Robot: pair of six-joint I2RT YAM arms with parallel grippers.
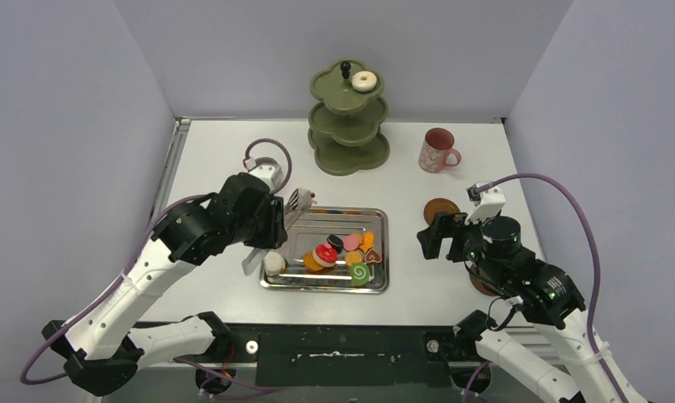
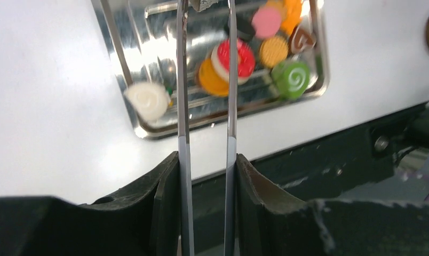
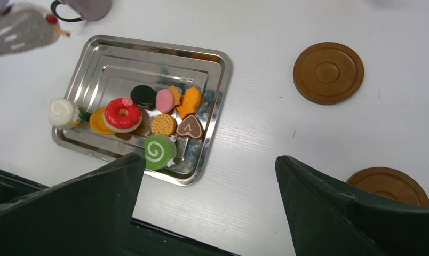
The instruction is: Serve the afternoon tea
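My left gripper rises outward over the top shelf's empty side (image 1: 327,86) next, outward and to its right in the top view, and releases the small cake from the tongs.
My left gripper (image 2: 207,160) is shut on a pair of metal tongs (image 2: 231,106), whose two arms run up between its fingers over the steel tray (image 2: 111,48). The tongs' flat head (image 1: 299,200) hangs above the tray's far left corner, with a small red bit at its tip. Toy sweets lie in the tray: a red donut (image 3: 122,113), a green swirl roll (image 3: 159,151), macarons and biscuits. A white swirl sweet (image 2: 147,100) sits at the tray's left rim. My right gripper (image 3: 209,170) is open and holds nothing, right of the tray. A pale donut (image 1: 364,81) lies on the olive stand's (image 1: 348,126) top tier.
A pink mug (image 1: 437,151) stands at the back right. One brown coaster (image 3: 328,72) lies right of the tray and another (image 3: 389,184) sits nearer, under my right arm. A mauve mug (image 3: 87,8) stands beyond the tray's far left corner. Grey walls close in three sides.
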